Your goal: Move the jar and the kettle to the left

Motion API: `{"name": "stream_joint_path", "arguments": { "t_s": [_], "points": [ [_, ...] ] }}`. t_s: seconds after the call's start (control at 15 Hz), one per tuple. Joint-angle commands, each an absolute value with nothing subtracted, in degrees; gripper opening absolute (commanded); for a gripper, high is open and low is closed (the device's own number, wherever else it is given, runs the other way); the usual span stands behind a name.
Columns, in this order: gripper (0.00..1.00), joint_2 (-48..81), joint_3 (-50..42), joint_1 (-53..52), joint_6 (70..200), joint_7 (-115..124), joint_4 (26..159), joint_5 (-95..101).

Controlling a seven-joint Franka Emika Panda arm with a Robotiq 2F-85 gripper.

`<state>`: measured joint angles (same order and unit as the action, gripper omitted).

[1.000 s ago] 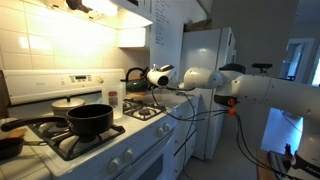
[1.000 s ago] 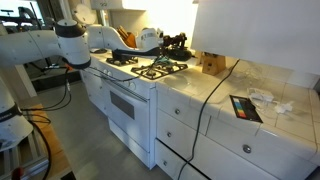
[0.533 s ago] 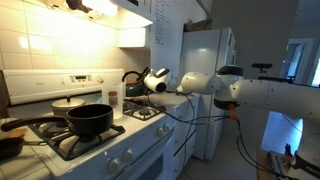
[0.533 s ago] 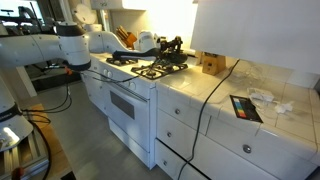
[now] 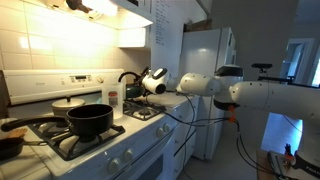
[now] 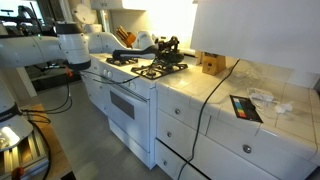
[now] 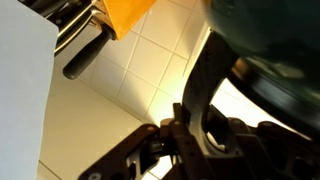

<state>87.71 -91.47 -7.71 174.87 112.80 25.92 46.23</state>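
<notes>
My gripper lowers toward the rear burner grate [image 5: 139, 105] beside the small jar [image 5: 113, 99] next and releases the handle, since the dark kettle already hangs over that spot.
The dark kettle [image 5: 130, 82] hangs by its arched handle [image 7: 196, 88] over the back of the stove [image 5: 120, 140]. My gripper [image 5: 150, 80] is shut on that handle. In the wrist view the handle runs between the jaws of the gripper [image 7: 190, 125], and the kettle body [image 7: 275, 40] fills the top right. In an exterior view the kettle [image 6: 167, 45] is a dark shape just past the white gripper head [image 6: 146, 41]. The small jar [image 5: 113, 99], pale with a red label, stands upright at the back of the stove, left of the kettle and a little below it.
A black pot [image 5: 90, 120] sits on the front burner, with a lidded silver pan [image 5: 68, 103] behind it and a frying pan [image 5: 10, 142] at the far left. The wooden knife block [image 6: 212, 63] stands on the counter beside the stove. Cables hang from the arm near the fridge [image 5: 205, 100].
The gripper has carried the kettle leftward along the back of the stove, closer to the jar. The grip on the handle is unchanged.
</notes>
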Motion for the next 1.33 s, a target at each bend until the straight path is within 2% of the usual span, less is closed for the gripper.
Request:
{"name": "stream_joint_path", "arguments": {
  "t_s": [0.0,1.27],
  "points": [
    [0.07,87.1,-95.2,-7.9,174.9,117.0,25.4,45.8],
    [0.07,90.2,-100.4,-10.3,172.6,123.8,25.6,45.9]
  ]
}}
